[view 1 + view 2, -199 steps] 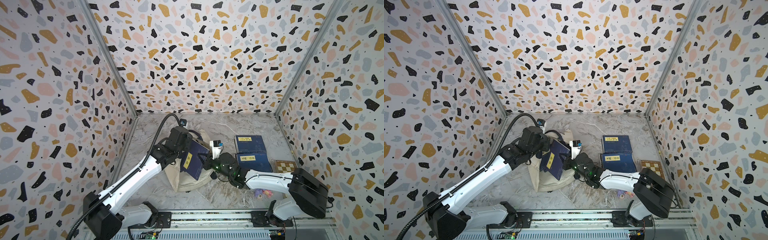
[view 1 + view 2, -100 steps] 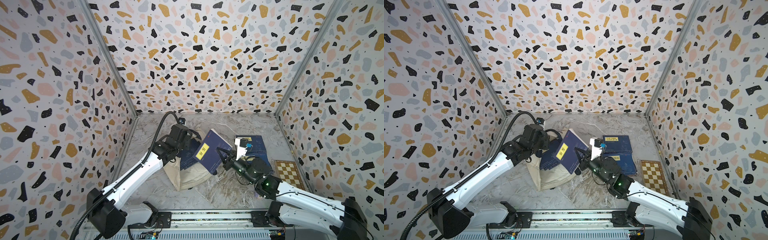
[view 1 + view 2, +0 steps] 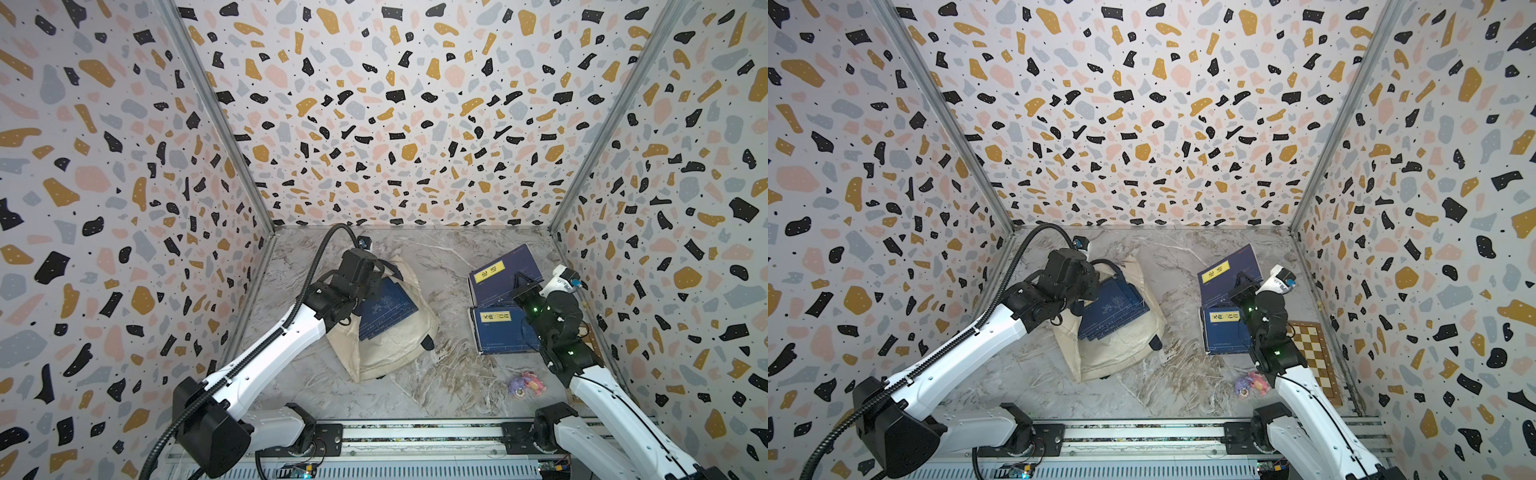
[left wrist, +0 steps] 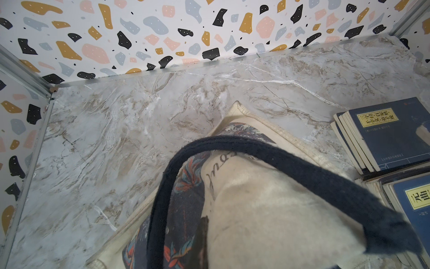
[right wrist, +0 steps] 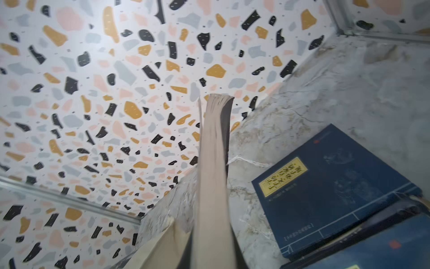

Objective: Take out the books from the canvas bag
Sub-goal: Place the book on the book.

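Observation:
I need to move my right gripper down and tilt it toward level, because the navy book hangs tilted. I need to lay the book on the far pile's top cover (image 5: 333, 192) and release it.
The cream canvas bag (image 3: 390, 345) (image 3: 1121, 345) lies at the floor's middle left, its mouth held up. Navy books (image 3: 386, 309) show inside the mouth. My left gripper (image 3: 370, 286) is shut on the bag's rim by the navy strap (image 4: 290, 160); its fingers are hidden by cloth in the left wrist view. My right gripper (image 3: 519, 282) is shut on a navy book with a yellow label (image 3: 498, 270) (image 3: 1225, 270), held tilted over the far pile. Its page edge (image 5: 214, 174) runs up the middle of the right wrist view. A second pile (image 3: 505, 332) lies nearer.
A checkered board (image 3: 1312, 353) lies flat by the right wall, partly under my right arm. A small pink and purple toy (image 3: 525, 384) sits near the front right. Patterned walls close in three sides, and the rail (image 3: 415, 432) runs along the front.
My right gripper has pulled the labelled book out of the bag and carried it right, over the far pile. My left gripper stays on the bag.

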`<state>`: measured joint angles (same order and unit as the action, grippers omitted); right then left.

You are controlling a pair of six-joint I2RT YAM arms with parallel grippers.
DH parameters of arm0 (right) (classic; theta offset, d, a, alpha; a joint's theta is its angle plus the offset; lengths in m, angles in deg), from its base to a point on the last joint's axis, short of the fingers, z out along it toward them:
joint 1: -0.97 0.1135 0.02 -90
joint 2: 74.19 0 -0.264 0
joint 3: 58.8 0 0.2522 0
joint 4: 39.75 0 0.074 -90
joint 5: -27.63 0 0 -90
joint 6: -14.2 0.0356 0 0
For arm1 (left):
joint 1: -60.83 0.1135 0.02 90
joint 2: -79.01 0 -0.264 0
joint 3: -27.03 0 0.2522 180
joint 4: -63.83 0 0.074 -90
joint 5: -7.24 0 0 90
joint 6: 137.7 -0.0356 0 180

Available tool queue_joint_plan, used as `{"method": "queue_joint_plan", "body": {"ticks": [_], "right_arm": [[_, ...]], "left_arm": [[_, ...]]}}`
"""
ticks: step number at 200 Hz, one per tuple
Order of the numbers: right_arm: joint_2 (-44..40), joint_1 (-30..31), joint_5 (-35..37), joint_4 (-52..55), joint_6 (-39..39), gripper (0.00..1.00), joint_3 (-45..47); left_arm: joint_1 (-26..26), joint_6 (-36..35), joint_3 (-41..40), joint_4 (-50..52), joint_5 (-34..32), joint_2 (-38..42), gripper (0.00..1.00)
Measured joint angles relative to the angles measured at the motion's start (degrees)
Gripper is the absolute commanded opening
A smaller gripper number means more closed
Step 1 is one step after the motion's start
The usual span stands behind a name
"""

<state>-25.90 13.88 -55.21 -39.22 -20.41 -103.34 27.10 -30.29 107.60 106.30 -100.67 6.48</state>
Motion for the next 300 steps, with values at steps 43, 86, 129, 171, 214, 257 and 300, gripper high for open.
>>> {"method": "queue_joint_plan", "body": {"ticks": [43, 86, 129, 171, 214, 257, 300], "right_arm": [[11.72, -6.01, -5.95, -2.05, 6.75, 0.0, -0.02], [21.38, -8.76, -8.0, -6.71, 11.56, 0.0, 0.0], [27.28, -10.69, -7.5, -12.46, 14.86, 0.0, 0.59], [32.35, -11.65, -6.97, -15.74, 17.49, 0.0, 0.57], [34.71, -12.66, -5.64, -15.69, 20.11, 0.0, 0.48], [37.73, -13.92, -7.91, -15.96, 20.22, 0.05, -2.16], [39.04, -14.93, -11.52, -14.56, 19.17, 0.19, -3.78]], "left_arm": [[0.04, 0.0, 0.0, 0.13, 0.76, 0.2, 0.0], [0.04, 0.0, -0.02, 0.24, 0.96, 0.33, 0.0], [0.04, 0.0, -0.02, 0.42, 1.16, 0.46, 0.0], [0.02, 0.0, 0.0, 0.44, 1.18, 0.46, 0.0], [-0.02, -0.02, -0.02, 0.44, 1.2, 0.46, 0.0], [-0.02, -0.02, -0.02, 0.46, 1.22, 0.46, 0.0], [-0.09, -0.04, 0.0, 0.48, 1.31, 0.46, 0.0]]}}
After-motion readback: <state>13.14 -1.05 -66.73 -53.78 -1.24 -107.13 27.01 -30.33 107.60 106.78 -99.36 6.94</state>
